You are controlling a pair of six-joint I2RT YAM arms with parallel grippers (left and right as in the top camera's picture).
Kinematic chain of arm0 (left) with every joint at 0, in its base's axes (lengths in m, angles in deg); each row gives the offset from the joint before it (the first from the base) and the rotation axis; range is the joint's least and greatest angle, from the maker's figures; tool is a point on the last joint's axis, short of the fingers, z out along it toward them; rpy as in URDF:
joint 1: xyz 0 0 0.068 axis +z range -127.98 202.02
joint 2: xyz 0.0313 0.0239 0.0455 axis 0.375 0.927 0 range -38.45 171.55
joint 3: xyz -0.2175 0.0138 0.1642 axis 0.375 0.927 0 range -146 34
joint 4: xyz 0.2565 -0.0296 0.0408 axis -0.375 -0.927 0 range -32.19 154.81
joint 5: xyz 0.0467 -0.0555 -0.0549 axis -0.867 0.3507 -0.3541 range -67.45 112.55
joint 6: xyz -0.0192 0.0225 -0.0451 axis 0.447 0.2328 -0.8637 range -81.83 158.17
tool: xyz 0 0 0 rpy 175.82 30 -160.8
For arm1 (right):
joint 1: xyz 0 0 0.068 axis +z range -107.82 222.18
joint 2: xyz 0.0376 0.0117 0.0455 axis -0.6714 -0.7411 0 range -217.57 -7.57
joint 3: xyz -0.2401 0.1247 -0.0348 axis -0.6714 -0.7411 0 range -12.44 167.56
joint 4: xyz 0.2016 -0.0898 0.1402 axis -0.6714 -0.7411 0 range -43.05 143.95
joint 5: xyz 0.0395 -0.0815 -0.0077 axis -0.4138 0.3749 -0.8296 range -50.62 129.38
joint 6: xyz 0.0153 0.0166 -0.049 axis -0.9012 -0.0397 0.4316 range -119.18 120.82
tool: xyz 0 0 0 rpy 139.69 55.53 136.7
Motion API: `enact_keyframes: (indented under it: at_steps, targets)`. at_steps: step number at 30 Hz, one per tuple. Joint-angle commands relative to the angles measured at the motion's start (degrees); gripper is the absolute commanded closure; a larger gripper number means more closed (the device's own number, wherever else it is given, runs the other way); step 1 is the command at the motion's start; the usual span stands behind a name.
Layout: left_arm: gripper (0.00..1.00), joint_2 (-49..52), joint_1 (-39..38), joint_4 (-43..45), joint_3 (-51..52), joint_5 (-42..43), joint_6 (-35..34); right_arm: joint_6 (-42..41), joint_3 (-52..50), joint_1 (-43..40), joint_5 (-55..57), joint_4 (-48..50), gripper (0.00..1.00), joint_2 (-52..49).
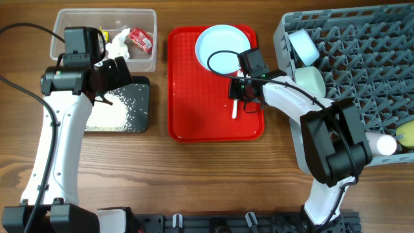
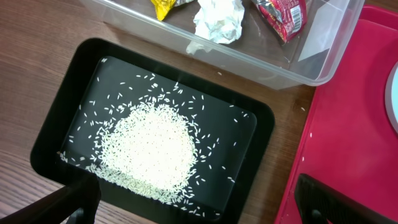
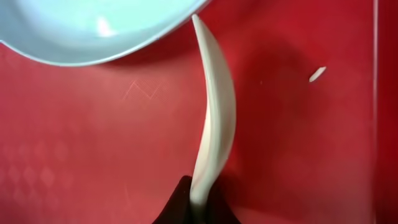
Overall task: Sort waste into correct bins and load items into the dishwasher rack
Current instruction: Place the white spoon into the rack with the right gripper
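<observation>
My right gripper should next lift off the red tray, swing the white spoon (image 1: 235, 111) over the open near part of the grey rack, and lower it where dishes stand.
My right gripper (image 1: 240, 96) (image 3: 198, 208) is shut on the handle of the white spoon (image 1: 235, 111) (image 3: 214, 106), low over the red tray beside the pale blue plate (image 1: 210, 40) (image 3: 81, 31). My left gripper (image 1: 119, 70) (image 2: 199, 205) is open and empty above the black tray (image 1: 139, 87) (image 2: 62, 112), which holds a heap of rice (image 2: 152, 143). The clear tub (image 1: 145, 61) (image 2: 311, 62) holds a white napkin (image 2: 217, 18), a red/silver wrapper (image 2: 283, 14) and a yellow wrapper (image 2: 163, 6). The grey rack (image 1: 362, 58) holds a pale blue bowl (image 1: 302, 45), a mint bowl (image 1: 310, 79), a whitish cup (image 1: 383, 144) and a yellow cup (image 1: 409, 133).
The flat red tray (image 1: 200, 110) (image 2: 348, 124) lies between the bins and the rack. One loose rice grain (image 3: 317, 74) lies on it near the spoon. A black cable loops over the plate. Bare wooden table runs along the front.
</observation>
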Motion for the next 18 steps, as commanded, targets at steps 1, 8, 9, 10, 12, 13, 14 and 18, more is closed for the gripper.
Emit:
enact_keyframes:
  at_steps: [1, 8, 9, 10, 12, 13, 14, 18]
  targets:
    - [0.0, -0.39, 0.37, 0.11, -0.42, -0.52, -0.94, 0.37, -2.12, 0.35, 0.15, -0.57, 0.96, -1.75]
    - [0.0, -0.39, 0.37, 0.11, -0.42, -0.52, -0.94, 4.48, 1.49, 0.26, -1.16, -11.43, 0.96, 10.4]
    - [0.0, -0.39, 0.37, 0.11, -0.44, -0.52, -0.92, 4.37, 1.49, 0.11, -1.18, -12.66, 0.96, 14.03]
    - [0.0, -0.39, 0.37, 0.11, -0.42, -0.52, -0.94, 4.28, 1.49, -0.04, -1.16, -14.12, 0.96, 18.29]
    - [0.0, -0.39, 0.37, 0.11, -0.42, -0.52, -0.94, 4.11, 1.49, -0.42, -1.14, -16.0, 0.96, 23.23]
    - [0.0, -0.39, 0.37, 0.11, -0.44, -0.52, -0.92, 2.19, 1.49, -1.25, 0.11, -18.69, 0.96, 27.87]
    - [0.0, -0.39, 0.37, 0.11, -0.42, -0.52, -0.94, -0.39, 1.49, -2.14, 2.62, -21.2, 0.96, 31.12]
    - [0.0, -0.39, 0.37, 0.11, -0.42, -0.52, -0.92, -5.05, 1.49, -12.0, 12.37, -32.22, 0.95, 40.89]
